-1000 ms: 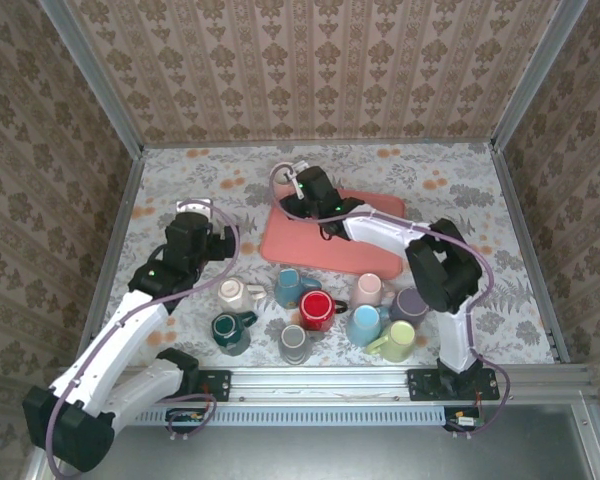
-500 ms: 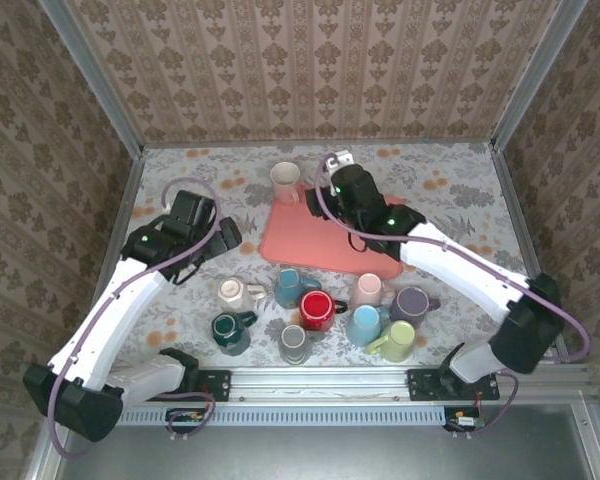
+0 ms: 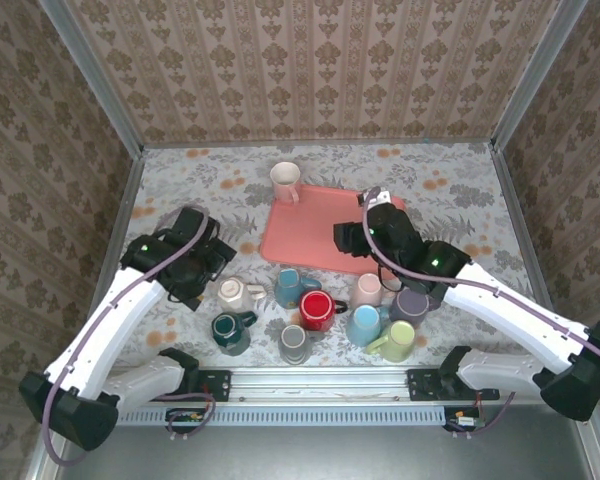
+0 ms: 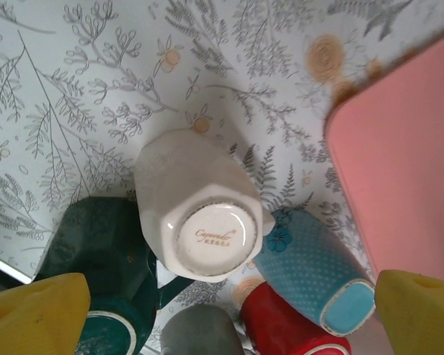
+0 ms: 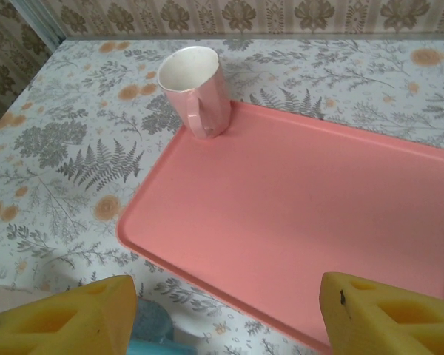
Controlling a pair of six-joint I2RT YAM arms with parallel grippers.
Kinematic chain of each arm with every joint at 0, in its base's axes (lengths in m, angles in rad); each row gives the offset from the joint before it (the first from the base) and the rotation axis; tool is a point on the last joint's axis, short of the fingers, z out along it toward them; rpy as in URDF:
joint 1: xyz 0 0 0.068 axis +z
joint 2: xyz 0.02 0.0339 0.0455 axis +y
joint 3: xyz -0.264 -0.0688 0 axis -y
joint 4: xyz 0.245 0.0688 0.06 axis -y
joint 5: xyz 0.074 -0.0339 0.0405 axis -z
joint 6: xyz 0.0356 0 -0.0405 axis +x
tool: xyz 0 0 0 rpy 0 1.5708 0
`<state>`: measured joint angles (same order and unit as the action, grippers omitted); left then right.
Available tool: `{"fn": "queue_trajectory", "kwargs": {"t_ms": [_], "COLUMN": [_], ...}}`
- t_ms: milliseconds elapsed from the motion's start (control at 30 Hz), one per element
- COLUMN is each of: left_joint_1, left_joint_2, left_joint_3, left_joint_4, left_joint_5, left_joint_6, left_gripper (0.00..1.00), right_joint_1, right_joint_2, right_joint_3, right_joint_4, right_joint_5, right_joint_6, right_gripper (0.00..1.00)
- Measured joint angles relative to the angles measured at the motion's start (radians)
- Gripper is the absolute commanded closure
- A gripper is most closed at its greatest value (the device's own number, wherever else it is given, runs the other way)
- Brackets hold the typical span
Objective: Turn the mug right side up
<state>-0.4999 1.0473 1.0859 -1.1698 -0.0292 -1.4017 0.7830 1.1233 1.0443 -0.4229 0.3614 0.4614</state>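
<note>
The left gripper will shift toward the blue dotted mug and down, and close astride the sides of the cream mug [image 3: 242,294], which stands base up below the gripper.
An upright pale pink mug [image 3: 285,181] [image 5: 196,92] stands at the far left corner of the pink tray [image 3: 320,240] [image 5: 303,207]. My right gripper [image 3: 348,236] [image 5: 229,318] hangs open over the tray's near edge, well back from that mug, holding nothing. A cream mug [image 3: 242,294] [image 4: 203,214] rests with its stamped base up toward the camera. My left gripper [image 3: 208,268] [image 4: 226,318] hovers open above it, its yellow fingertips [image 4: 37,314] wide apart and touching nothing.
A cluster of mugs sits near the front: dark green [image 3: 230,332] [image 4: 96,259], blue dotted [image 3: 290,287] [image 4: 314,262], red [image 3: 317,310], grey [image 3: 294,343], pink upside down [image 3: 368,290], purple [image 3: 410,305], light blue [image 3: 363,325], yellow-green [image 3: 394,341]. Walls enclose the table.
The right gripper has let go of the pink mug, which stands upright at the tray corner, and pulled back toward the near right. The left arm has swung nearer, over the cream mug.
</note>
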Motion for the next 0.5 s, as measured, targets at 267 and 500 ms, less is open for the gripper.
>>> {"fn": "queue_trajectory", "kwargs": {"t_ms": [267, 500], "left_joint_1": [-0.016, -0.031], "left_joint_2": [0.118, 0.156], "left_joint_3": [-0.015, -0.065], "left_joint_4": [0.01, 0.035], "left_joint_5": [0.028, 0.044], "left_joint_6": [-0.043, -0.072], "left_gripper": [0.02, 0.07], "right_joint_1": [0.043, 0.054], "right_joint_2": [-0.027, -0.027], "right_joint_3": [-0.069, -0.097], "right_joint_4": [-0.008, -0.007], "right_joint_5": [0.056, 0.085], "right_joint_6": [0.04, 0.066], "right_gripper": [0.34, 0.34]}}
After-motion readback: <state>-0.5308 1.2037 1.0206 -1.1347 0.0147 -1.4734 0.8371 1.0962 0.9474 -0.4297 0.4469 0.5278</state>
